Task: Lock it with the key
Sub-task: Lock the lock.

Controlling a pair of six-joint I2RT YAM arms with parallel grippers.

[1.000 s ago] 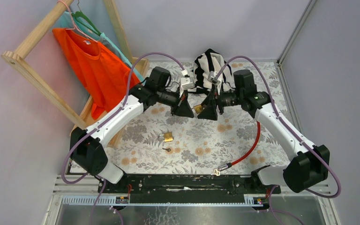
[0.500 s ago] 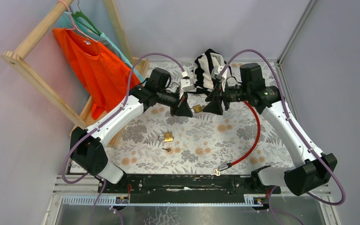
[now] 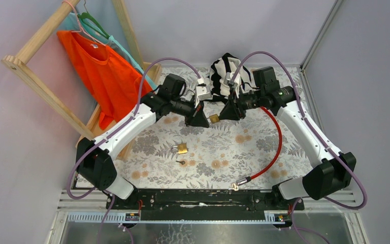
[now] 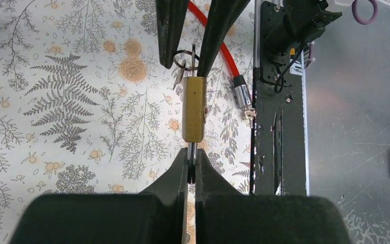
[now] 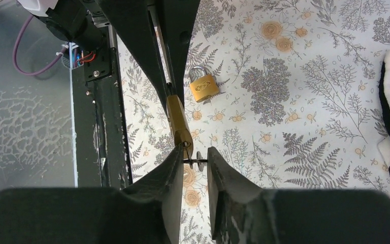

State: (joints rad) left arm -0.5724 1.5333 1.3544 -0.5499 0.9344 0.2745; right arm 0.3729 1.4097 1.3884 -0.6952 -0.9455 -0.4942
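My right gripper will next pull the key and ring from the padlock, back and down, and release them, since clear cloth [image 3: 202, 159] lies below and back, beside the loose key.
A brass padlock [image 3: 214, 118] hangs in the air between the two arms. My left gripper [image 4: 192, 155] is shut on its steel shackle, and the brass body [image 4: 194, 109] points away from it. A key [image 5: 185, 148] sits in the padlock's far end, with a key ring [image 5: 197, 162] hanging from it. My right gripper [image 5: 194, 160] stands around the key and ring. Its jaws are narrowed, with a gap still showing between the fingers. The ring spans that gap.
A second padlock [image 3: 182, 148] and a loose key [image 3: 182, 163] lie on the floral cloth below. A red cable lock [image 3: 269, 147] curves along the right. A black-and-white cloth [image 3: 223, 71] lies at the back, and a wooden rack with an orange shirt [image 3: 99, 68] stands at the left.
The right gripper has drawn back, turned and come in around the key at the padlock's end. Its jaws have narrowed a lot. The left arm and padlock stayed put.
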